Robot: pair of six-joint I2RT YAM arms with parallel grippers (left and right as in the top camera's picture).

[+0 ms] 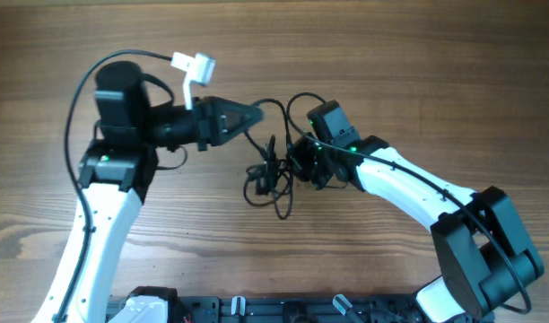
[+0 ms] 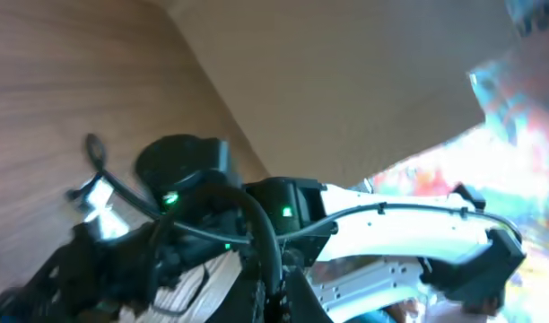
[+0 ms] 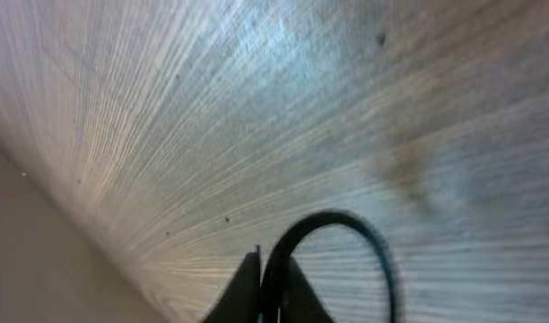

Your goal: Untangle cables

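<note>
My left gripper lowers toward the bare wood just outward of the knot (image 1: pixel 272 128) next and releases its piece of cable, since it holds that piece above the table.
The cables (image 1: pixel 264 179) are thin black cords bunched in a loose knot at the middle of the wooden table, with a loop trailing down and a strand rising toward the back. From the left, my left gripper (image 1: pixel 255 117) points right and is shut on one strand. In the left wrist view that cable (image 2: pixel 261 229) arcs up out of the left gripper (image 2: pixel 276 301). My right gripper (image 1: pixel 291 166) sits at the knot's right side. In the right wrist view the right gripper (image 3: pixel 273 301) is shut on a cable (image 3: pixel 346 220) that loops over to the right.
A white clip-like piece (image 1: pixel 194 67) sticks up behind the left arm. The right arm (image 1: pixel 409 188) stretches in from the lower right. A black rail (image 1: pixel 257 309) runs along the table's front edge. Bare wood (image 1: pixel 436 72) surrounds the knot.
</note>
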